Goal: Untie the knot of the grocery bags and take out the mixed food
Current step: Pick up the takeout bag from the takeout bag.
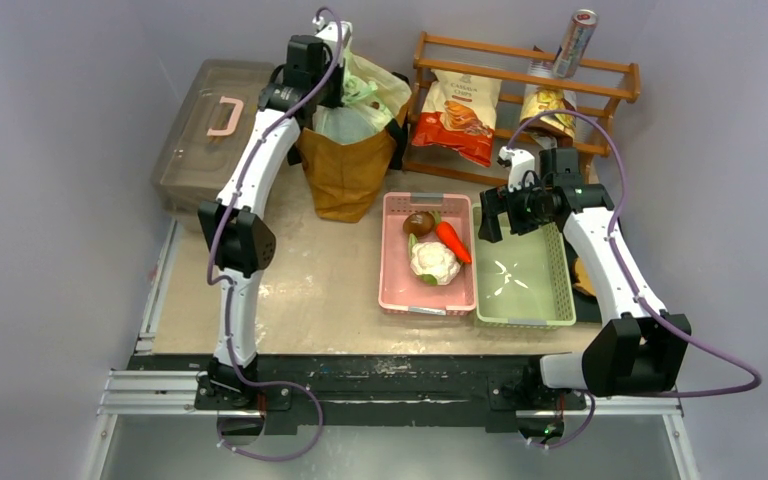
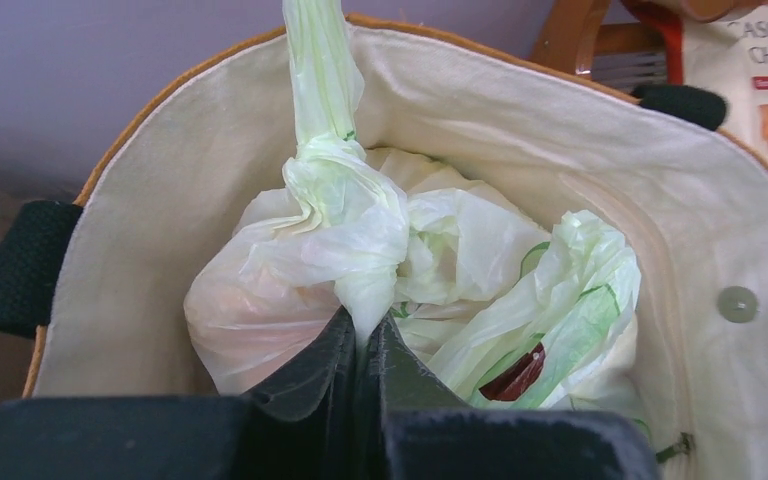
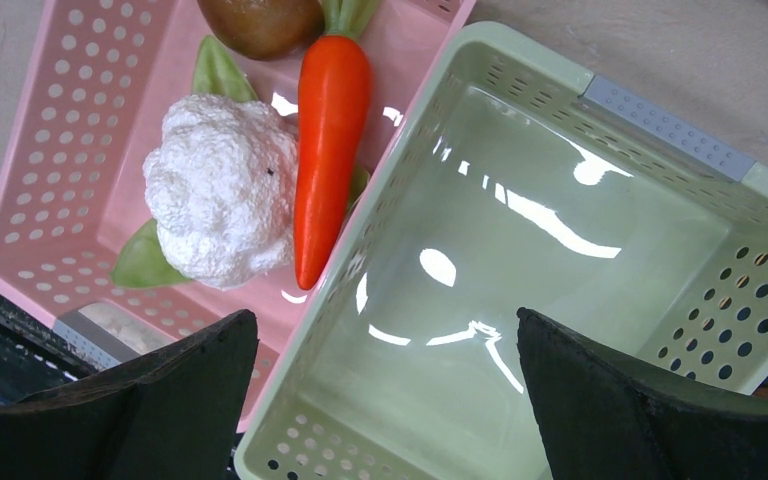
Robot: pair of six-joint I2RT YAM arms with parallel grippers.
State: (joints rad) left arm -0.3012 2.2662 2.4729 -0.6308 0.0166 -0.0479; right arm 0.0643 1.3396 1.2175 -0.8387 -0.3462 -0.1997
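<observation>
The robot will next lift the bag from the tote (image 1: 345,175) with its left gripper, then move back and down and release it on the tabletop (image 1: 320,275) beside the pink basket, where space is clear.
The mustard-brown tote (image 1: 345,175) stands at the back of the table, its cream lining (image 2: 520,130) filling the left wrist view. Inside it sits the crinkly pale-green plastic bag (image 2: 480,260), also seen from above as the plastic bag (image 1: 358,112). The knot (image 2: 345,215) is still tied, with a narrow green tail (image 2: 315,70) rising above it. My left gripper (image 2: 368,322) is shut on the twisted plastic at the knot's lower end. The mixed food is hidden inside the bag. My right gripper (image 3: 385,320) hangs open and holds nothing, over the green basket (image 3: 660,125).
A pink basket (image 1: 392,250) holds a carrot (image 3: 328,130), cauliflower (image 3: 222,195) and mushroom (image 1: 419,223), beside the green basket (image 1: 556,290). A wooden rack (image 1: 520,75) with chip bags and a can stands behind. A lidded box (image 1: 200,140) with a pink handle sits at the left.
</observation>
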